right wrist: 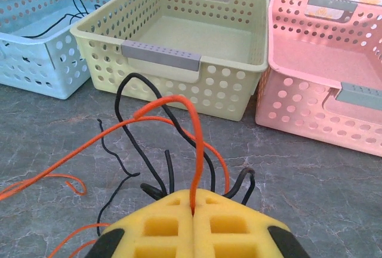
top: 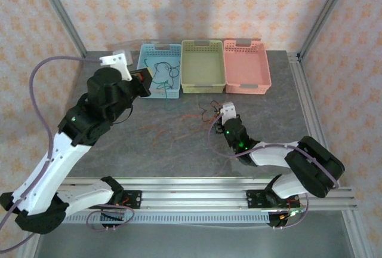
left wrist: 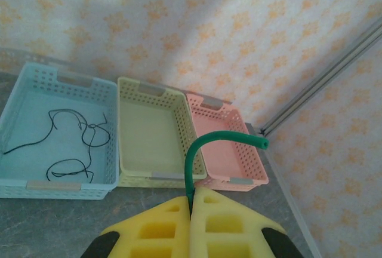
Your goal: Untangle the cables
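Note:
The pink basket [left wrist: 230, 159] is empty. My left gripper should next move across the yellow-green basket and down over the pink one to let go of the green cable [left wrist: 197, 150] there.
My left gripper [left wrist: 192, 199] is shut on a green cable [left wrist: 197, 150], which curves up and right from between the yellow pads. In the top view this gripper [top: 145, 85] hangs at the front left of the blue basket [top: 173, 94]. Thin black cable [left wrist: 77, 132] lies looped inside that basket. My right gripper [right wrist: 194, 203] is shut on an orange cable [right wrist: 197, 144], with several black cables [right wrist: 134, 129] tangled around it on the table. From above, the right gripper [top: 226, 113] sits just right of the tangle [top: 209, 114]. An orange strand [top: 173, 131] trails left across the table.
Three baskets stand in a row at the back of the table: blue, yellow-green [top: 203, 86] and pink [top: 248, 88]. The yellow-green [right wrist: 161, 55] and pink [right wrist: 358, 94] baskets hold nothing. A metal frame rail [top: 310, 103] runs along the table's right edge.

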Controlling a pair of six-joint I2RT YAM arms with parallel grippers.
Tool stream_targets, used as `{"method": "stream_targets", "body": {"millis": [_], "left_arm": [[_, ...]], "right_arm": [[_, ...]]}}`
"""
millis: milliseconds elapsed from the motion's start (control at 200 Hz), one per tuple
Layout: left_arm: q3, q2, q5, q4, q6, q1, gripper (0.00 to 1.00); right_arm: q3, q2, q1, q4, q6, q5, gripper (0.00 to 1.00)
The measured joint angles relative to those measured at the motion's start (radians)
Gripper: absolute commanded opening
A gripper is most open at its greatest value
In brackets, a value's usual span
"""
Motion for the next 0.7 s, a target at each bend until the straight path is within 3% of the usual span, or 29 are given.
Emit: {"method": "stream_targets", "body": {"millis": [50,90,175,495,701], "left_arm": [[0.017,0.030,0.000,0.007,0.000,0.000,0.00],[0.033,0.055,0.001,0.015,0.000,0.000,0.00],[0.075,0.112,0.000,0.039,0.000,0.000,0.00],[0.226,0.373,0.046,0.181,-0.100,0.053,0.00],[0.378,0.636,0.130,0.306,-0.215,0.080,0.00]], "right_arm": [[0.000,-0.003,0.000,0.000,0.006,0.000,0.32],[-0.003,-0.010,0.000,0.001,0.009,0.003,0.40],[-0.021,-0.046,0.000,0.008,0.016,0.027,0.50],[-0.151,-0.277,0.000,0.122,0.034,0.271,0.53],[-0.164,-0.319,0.000,0.183,0.053,0.427,0.52]]}}
